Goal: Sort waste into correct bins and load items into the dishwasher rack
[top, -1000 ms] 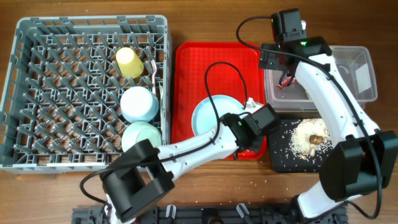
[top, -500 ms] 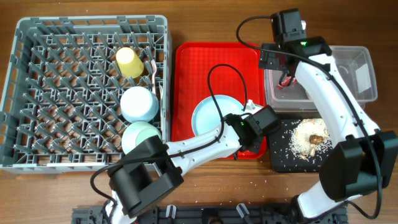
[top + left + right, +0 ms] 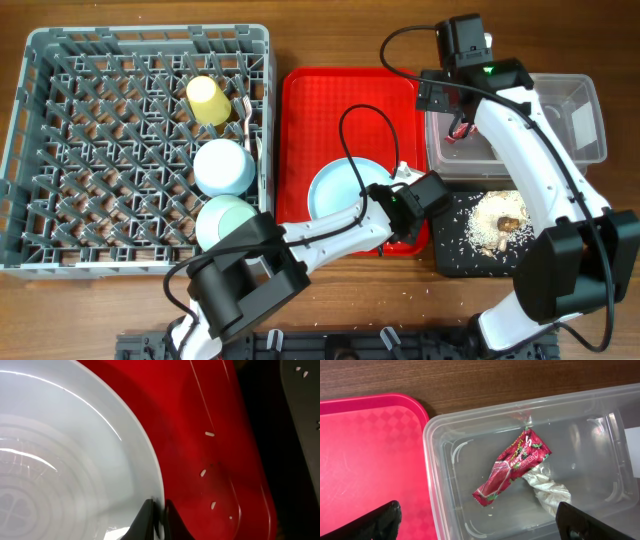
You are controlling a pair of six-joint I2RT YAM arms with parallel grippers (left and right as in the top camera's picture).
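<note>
The grey dish rack lies to my left gripper's left in the overhead view, so next my left gripper will move left toward it, but the light blue plate will slip out of its fingers and stay on the red tray.
The light blue plate (image 3: 335, 185) lies on the flat red tray (image 3: 310, 110). My left gripper (image 3: 392, 196) is shut on the plate's right rim, as the left wrist view (image 3: 159, 516) shows on the plate (image 3: 75, 460). My right gripper (image 3: 458, 128) is open and empty above the clear tub (image 3: 585, 150). In the tub (image 3: 432, 470) lie the red wrapper (image 3: 512, 467) and the white tissue (image 3: 547, 491). Rice scraps (image 3: 497, 218) sit in the black tray (image 3: 455, 255). The grey rack (image 3: 60, 150) holds the yellow cup (image 3: 208, 100), blue bowl (image 3: 223, 167), green bowl (image 3: 222, 218) and white cutlery (image 3: 248, 125).
A few rice grains (image 3: 210, 434) lie on the red tray beside the plate. More grains are scattered on the wooden table (image 3: 420, 290) in front of the black tray. The right arm reaches over the black tray and the tub.
The left arm's rear links have swung a little to the right, while its gripper has come down and shut on the plate's rim. The right arm has not moved.
</note>
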